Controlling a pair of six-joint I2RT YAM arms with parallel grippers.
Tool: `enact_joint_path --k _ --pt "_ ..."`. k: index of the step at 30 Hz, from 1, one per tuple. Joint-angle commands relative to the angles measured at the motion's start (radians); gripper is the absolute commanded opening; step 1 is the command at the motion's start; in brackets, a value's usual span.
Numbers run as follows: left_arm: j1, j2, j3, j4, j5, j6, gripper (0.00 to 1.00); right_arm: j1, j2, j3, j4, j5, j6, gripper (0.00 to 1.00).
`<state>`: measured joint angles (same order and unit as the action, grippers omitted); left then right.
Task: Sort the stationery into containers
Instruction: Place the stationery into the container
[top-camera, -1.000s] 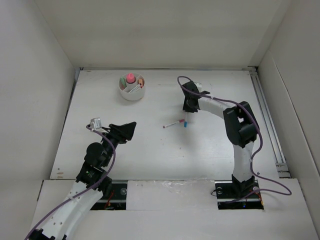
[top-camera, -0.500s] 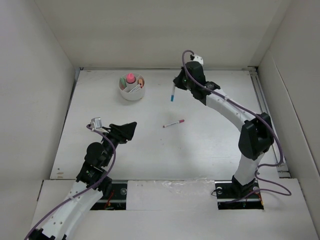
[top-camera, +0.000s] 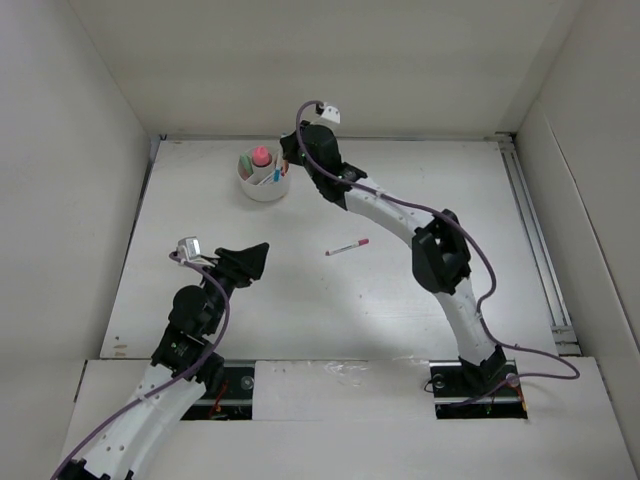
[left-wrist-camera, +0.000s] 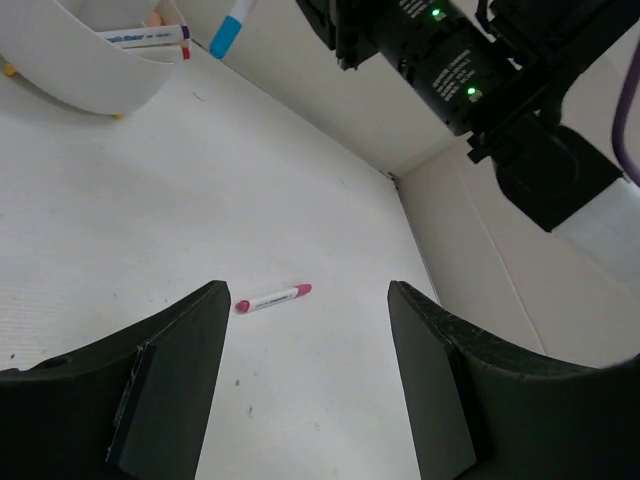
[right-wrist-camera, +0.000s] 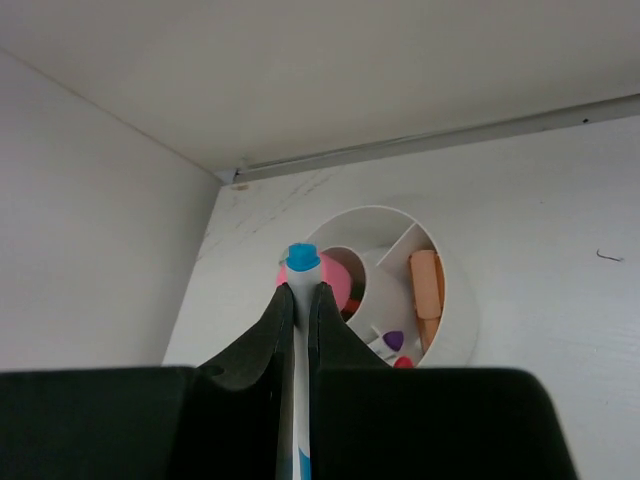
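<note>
The right gripper needs to move across the cup's rim and down next, and let go of the white pen beside the purple- and red-tipped pens, because similar pens fill that section.
The round white divided cup stands at the back left. It holds a pink-capped bottle, an orange piece and purple- and red-tipped pens. My right gripper is shut on a blue-capped white pen and holds it upright just above the cup's rim. A pink-ended white pen lies on the table's middle; it also shows in the left wrist view. My left gripper is open and empty, low, left of that pen.
White walls close in the table on the left, back and right. A metal rail runs along the right edge. The right arm arches across the table's middle to the back left.
My right gripper has carried the blue pen from the table's middle up and left to the cup. The pink-ended pen and the left arm have not moved.
</note>
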<state>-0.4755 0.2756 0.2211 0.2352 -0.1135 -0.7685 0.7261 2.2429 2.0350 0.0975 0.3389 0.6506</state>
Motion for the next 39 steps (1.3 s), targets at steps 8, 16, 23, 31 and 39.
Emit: enact_joint_path --k 8,16,23,31,39 --pt "0.002 -0.042 0.006 -0.045 -0.107 -0.040 0.64 0.003 0.191 0.234 0.120 0.104 -0.039 0.00" --pt "0.002 -0.065 0.006 -0.065 -0.143 -0.040 0.65 0.044 0.256 0.266 0.231 0.190 -0.065 0.01" --pt "0.002 -0.056 0.006 -0.065 -0.143 -0.040 0.65 0.065 0.330 0.306 0.251 0.222 -0.108 0.03" --pt "0.002 -0.056 0.006 -0.065 -0.143 -0.040 0.67 0.075 0.348 0.307 0.260 0.222 -0.108 0.11" --pt "0.002 -0.056 0.006 -0.065 -0.143 -0.040 0.67 0.085 0.282 0.168 0.327 0.233 -0.117 0.44"
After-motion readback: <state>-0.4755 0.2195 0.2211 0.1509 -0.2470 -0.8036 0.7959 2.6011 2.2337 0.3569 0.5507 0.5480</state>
